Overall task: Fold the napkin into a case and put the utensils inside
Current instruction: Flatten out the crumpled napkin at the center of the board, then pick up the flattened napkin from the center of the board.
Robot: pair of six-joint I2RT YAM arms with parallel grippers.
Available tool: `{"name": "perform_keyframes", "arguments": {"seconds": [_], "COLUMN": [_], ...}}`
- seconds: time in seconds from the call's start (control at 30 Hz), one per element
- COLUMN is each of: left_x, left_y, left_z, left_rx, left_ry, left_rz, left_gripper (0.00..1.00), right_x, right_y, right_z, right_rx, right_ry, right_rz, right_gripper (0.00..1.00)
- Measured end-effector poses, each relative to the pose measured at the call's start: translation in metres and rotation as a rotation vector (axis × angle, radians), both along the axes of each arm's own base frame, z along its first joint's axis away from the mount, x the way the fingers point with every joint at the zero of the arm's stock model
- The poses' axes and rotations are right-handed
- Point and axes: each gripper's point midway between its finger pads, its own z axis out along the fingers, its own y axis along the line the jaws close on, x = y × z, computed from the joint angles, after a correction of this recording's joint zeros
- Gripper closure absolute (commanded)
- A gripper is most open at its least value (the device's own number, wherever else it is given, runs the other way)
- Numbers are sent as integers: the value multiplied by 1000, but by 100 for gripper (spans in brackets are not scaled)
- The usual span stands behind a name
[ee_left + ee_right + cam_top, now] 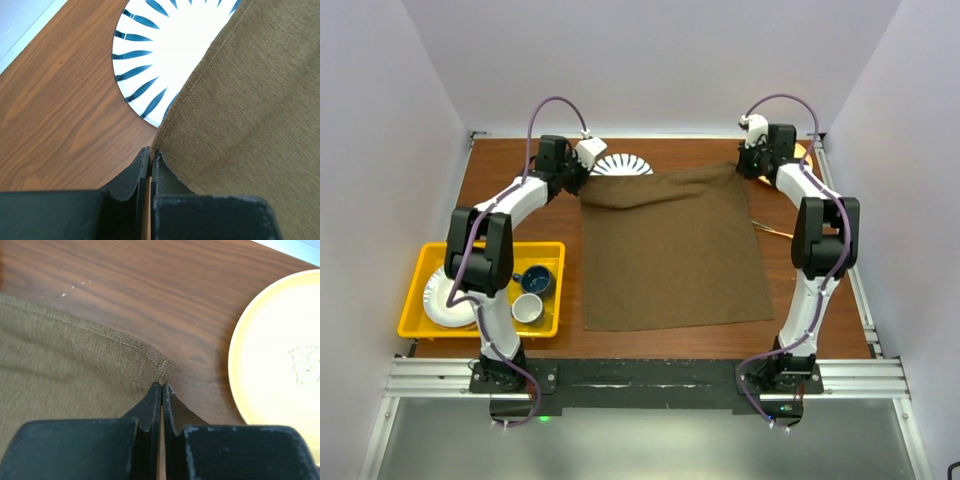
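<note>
The napkin's far hem still hangs off the wood, so my left gripper will next lower the pinched napkin corner beside the blue-striped plate (154,151) and release it.
The napkin (670,250) lies spread as one olive-brown sheet in the middle of the table; no case shape is in view. My left gripper (583,170) is shut on its far left corner (165,135), with the cloth pinched between the fingertips (151,154). My right gripper (748,165) is shut on the far right corner (162,371), hem just past the tips (163,386). Both corners are raised slightly off the wood. The utensils (776,232) show only as a thin sliver by the napkin's right edge, near the right arm.
A blue-striped white plate (623,163) sits at the far edge, partly under the napkin (250,100). A yellow plate (280,355) lies right of the right gripper. A yellow tray (490,246) at the left holds a white plate (445,300), a blue cup (535,282) and a white cup (527,308).
</note>
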Motion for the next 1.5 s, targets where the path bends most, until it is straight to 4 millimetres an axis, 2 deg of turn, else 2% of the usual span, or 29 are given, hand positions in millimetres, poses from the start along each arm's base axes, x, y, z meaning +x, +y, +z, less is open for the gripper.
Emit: {"name": "perform_keyframes", "arguments": {"seconds": [0.3,0.5,0.57,0.63,0.67,0.77,0.8,0.87,0.97,1.1,1.17,1.3,1.5], "left_x": [21,27,26,26,25,26,27,31,37,41,42,40,34], "left_y": [-3,-4,-4,-3,-3,-1,1,7,20,39,46,51,40], "left_z": [-14,-28,-35,-42,-44,-46,-44,-39,-30,-24,-22,-21,-17], "left_rx": [1,5,8,10,7,-12,-26,-53,-93,-144,-167,-205,-285], "left_ry": [10,32,44,58,68,85,89,89,87,98,107,128,171], "left_rz": [2,3,4,6,11,21,26,41,68,108,125,138,115], "left_gripper": [95,95,91,84,77,64,62,56,53,49,47,42,41], "right_x": [22,22,23,23,23,22,22,23,31,51,58,60,49], "right_y": [0,-3,-3,-3,-3,-4,-4,-4,-4,-3,-3,-2,-2], "right_z": [-12,-20,-24,-27,-30,-39,-39,-38,-23,3,5,-18,-69], "right_rx": [7,-1,-1,-2,-1,-5,-4,0,5,12,16,20,22], "right_ry": [10,26,31,40,50,88,98,113,102,54,43,85,202], "right_rz": [-13,-25,-26,-26,-27,-34,-34,-38,-33,-32,-35,-39,-47], "right_gripper": [100,100,100,77,72,50,46,44,44,45,45,44,44]}}
